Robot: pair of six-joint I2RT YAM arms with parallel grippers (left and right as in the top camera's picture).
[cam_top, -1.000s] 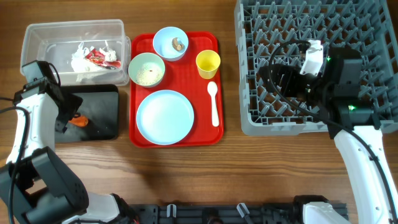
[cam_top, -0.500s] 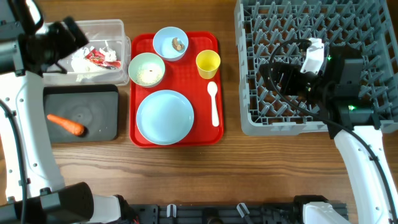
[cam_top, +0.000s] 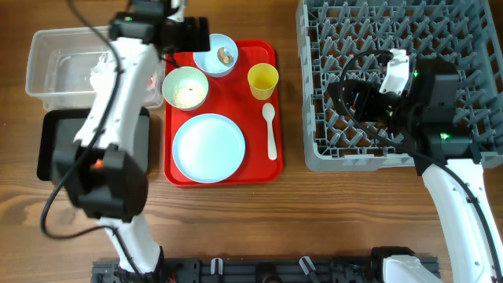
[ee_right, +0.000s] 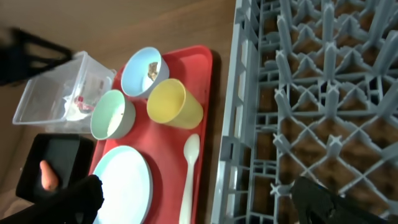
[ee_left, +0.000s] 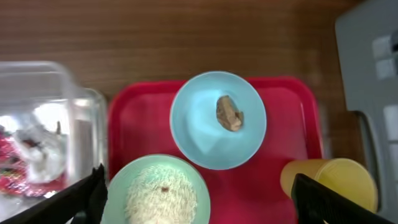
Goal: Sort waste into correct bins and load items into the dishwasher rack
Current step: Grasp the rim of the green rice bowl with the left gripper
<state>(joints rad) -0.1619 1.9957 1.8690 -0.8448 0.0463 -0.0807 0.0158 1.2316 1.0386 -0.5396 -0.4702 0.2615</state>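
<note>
The bowl is below and back from the left gripper, so the left gripper will next pull back and go down onto the pale-mint bowl's rim (ee_left: 208,198) by the yellow cup (ee_left: 329,180).
My left gripper (cam_top: 196,38) is open and empty, hovering over the two bowls at the back of the red tray. The left wrist view shows the light-blue bowl (ee_left: 217,119) holding a brown food scrap (ee_left: 229,113), the pale-mint bowl (ee_left: 158,193) with rice, and the yellow cup (ee_left: 329,180). The clear tub (cam_top: 55,67) holds tissue (ee_left: 37,143) and the red wrapper (ee_left: 12,155). The carrot (ee_right: 48,175) lies in the black tray (ee_right: 53,155). The plate (cam_top: 208,147) and white spoon (cam_top: 270,130) lie on the red tray. My right gripper (cam_top: 346,98) is open over the grey rack (cam_top: 440,31).
The flat red serving tray (cam_top: 263,169) sits between the bins and the rack. My left arm crosses over the black tray and the tub's right end, hiding the carrot from above. Bare wooden table shows along the front edge.
My left arm has left the carrot in the black tray, risen past the tub and swung right to hover over the light-blue bowl. The right arm has not moved.
</note>
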